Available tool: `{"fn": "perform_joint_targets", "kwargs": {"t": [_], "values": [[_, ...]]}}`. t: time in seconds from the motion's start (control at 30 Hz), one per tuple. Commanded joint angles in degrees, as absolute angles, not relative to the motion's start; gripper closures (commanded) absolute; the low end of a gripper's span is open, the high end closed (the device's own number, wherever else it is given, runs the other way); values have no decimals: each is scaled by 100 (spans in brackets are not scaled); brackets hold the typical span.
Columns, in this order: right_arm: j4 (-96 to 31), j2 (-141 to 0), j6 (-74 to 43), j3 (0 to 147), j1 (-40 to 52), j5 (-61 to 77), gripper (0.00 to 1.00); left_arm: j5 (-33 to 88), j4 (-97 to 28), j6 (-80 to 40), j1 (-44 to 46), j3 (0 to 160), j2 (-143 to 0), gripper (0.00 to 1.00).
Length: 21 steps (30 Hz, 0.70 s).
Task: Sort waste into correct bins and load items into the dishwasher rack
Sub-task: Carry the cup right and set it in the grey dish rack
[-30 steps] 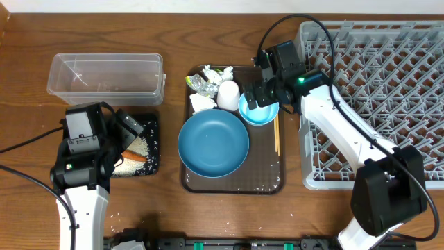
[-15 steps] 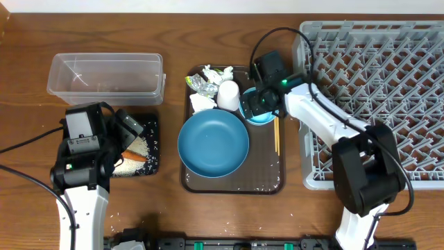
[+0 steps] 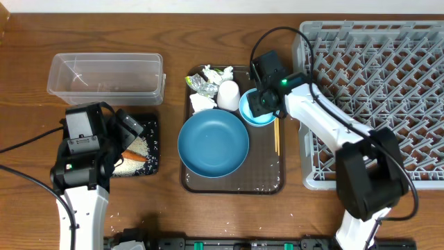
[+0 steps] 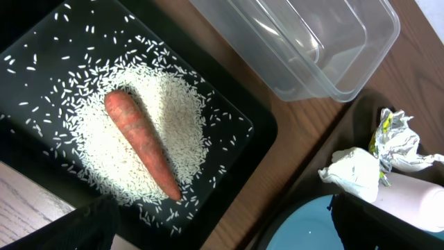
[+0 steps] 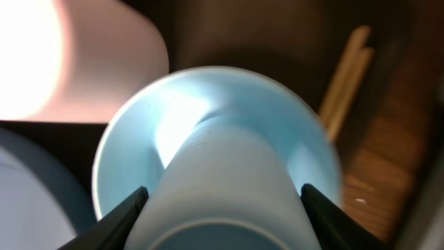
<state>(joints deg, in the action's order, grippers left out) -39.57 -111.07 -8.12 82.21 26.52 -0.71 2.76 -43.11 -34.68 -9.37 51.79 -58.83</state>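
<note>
The grey rack's empty wires are to the right of my right gripper in the overhead view, so next I will lift the light-blue cup over the bowl's side, lower it and let it go.
My right gripper (image 3: 259,104) (image 5: 222,208) is down in the small light-blue bowl (image 3: 259,119) (image 5: 132,146), with a finger pressed on each side of a light-blue cup (image 5: 222,167). The bowl sits on the dark-brown serving tray (image 3: 267,173), beside a white cup (image 3: 227,94), the dark-blue dish (image 3: 213,144), white tissues (image 3: 200,103), a silvery-green wrapper (image 3: 203,83) and chopsticks (image 3: 276,135). My left gripper (image 3: 130,132) (image 4: 222,212) is open and empty above the black tray (image 3: 151,156) (image 4: 239,128), which holds rice (image 4: 180,114) and a carrot (image 4: 139,142).
The clear tub (image 3: 104,76) (image 4: 305,42) stands behind the black tray and looks empty. The grey rack (image 3: 388,83) fills the right side, its near wall under my right arm. Rice grains lie scattered along the serving tray's front.
My right gripper moved left and down from the bowl's far rim into the bowl, around the light-blue cup. The left arm has not moved.
</note>
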Motion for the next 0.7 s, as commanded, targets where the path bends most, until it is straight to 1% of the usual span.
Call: {"fn": "perform_joint_targets", "kwargs": {"t": [0.0, 0.07, 0.13, 0.23, 0.3, 0.5, 0.67], "values": [[-4075, -10416, -823, 8709, 2571, -497, 57, 189, -4324, -3430, -974, 5306, -5911, 1], [-4115, -10106, -808, 8884, 2453, -718, 55, 189, -4324, -3430, -974, 5306, -5911, 1], [-4084, -9813, -808, 9021, 2283, -958, 55, 189, -4324, -3430, -974, 5306, -5911, 1], [-3990, -9432, -808, 9164, 1865, -1393, 59, 189, -4324, -3430, -974, 5306, -5911, 1], [-3929, -9236, -808, 9177, 1481, -1616, 60, 189, -4324, -3430, -974, 5306, -5911, 0], [-3920, -9113, -808, 9174, -246, -1865, 57, 189, -4324, -3430, -974, 5306, -5911, 1], [-3929, -9319, -810, 9174, -1839, -1555, 57, 189, -4324, -3430, -974, 5306, -5911, 1]]}}
